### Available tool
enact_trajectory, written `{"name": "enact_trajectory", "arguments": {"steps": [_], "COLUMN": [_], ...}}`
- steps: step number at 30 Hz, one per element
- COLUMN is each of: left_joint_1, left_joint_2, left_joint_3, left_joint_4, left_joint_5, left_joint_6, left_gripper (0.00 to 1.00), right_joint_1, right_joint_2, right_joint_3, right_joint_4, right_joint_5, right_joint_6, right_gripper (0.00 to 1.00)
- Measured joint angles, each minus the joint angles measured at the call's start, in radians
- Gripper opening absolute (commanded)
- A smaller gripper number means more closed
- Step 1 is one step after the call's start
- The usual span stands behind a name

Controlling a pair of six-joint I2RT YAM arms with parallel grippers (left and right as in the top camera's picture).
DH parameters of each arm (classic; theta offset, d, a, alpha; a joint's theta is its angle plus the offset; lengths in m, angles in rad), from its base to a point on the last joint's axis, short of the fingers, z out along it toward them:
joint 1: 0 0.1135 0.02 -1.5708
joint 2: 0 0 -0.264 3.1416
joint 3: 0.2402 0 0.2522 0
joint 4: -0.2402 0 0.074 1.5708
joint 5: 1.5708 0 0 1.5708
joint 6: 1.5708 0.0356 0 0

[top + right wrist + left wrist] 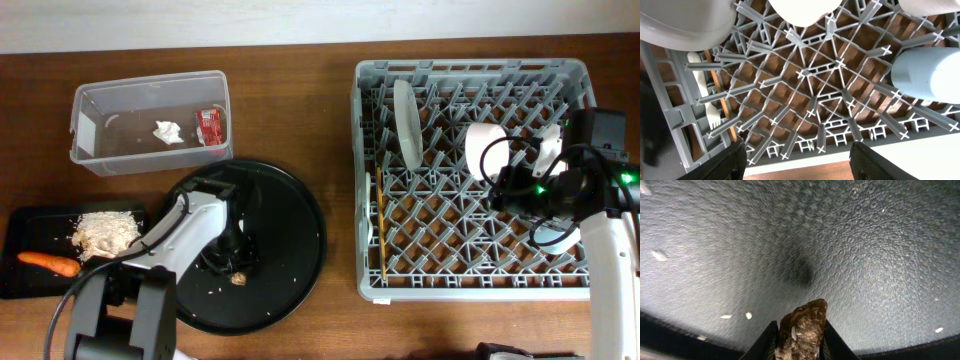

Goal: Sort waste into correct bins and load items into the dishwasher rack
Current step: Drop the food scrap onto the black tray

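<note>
Next, my left gripper should go up to the left in the overhead view and release the lump beside the carrot's end, since the shallow black tray holds scraps.
My left gripper is shut on the small brown lump, low over the large round black tray. Overhead, the lump sits at the gripper tip. The clear tub holds the crumpled tissue and the red wrapper. The shallow black tray holds beige scraps and the carrot. My right gripper is open and empty above the grey rack. The rack holds the plate, chopstick, fork and light blue cup.
A few pale crumbs lie on the round tray. A white bowl or cup and a small white cup stand in the rack beside my right arm. The table is brown wood.
</note>
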Motion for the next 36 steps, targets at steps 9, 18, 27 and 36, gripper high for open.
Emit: {"name": "enact_trajectory", "arguments": {"steps": [9,18,27,36], "left_joint_1": [0.192,0.670,0.904,0.934], "left_joint_2": [-0.023,-0.105,-0.104,-0.095], "left_joint_3": [0.201,0.253,0.243,0.114], "left_joint_4": [-0.124,-0.055,0.013,0.156], "left_joint_5": [-0.106,-0.210,-0.225,-0.249], "left_joint_6": [0.000,0.000,-0.004,-0.005], "left_gripper": [0.18,0.17,0.22,0.22], "right_joint_1": [0.000,0.000,0.000,0.000], "right_joint_2": [0.000,0.000,0.000,0.000], "right_joint_3": [0.000,0.000,0.000,0.000], "right_joint_4": [-0.001,-0.002,-0.002,-0.002], "right_joint_5": [0.003,0.003,0.003,0.004], "right_joint_6": [0.000,0.000,0.000,0.000], "right_gripper": [0.69,0.69,0.69,0.69]}}
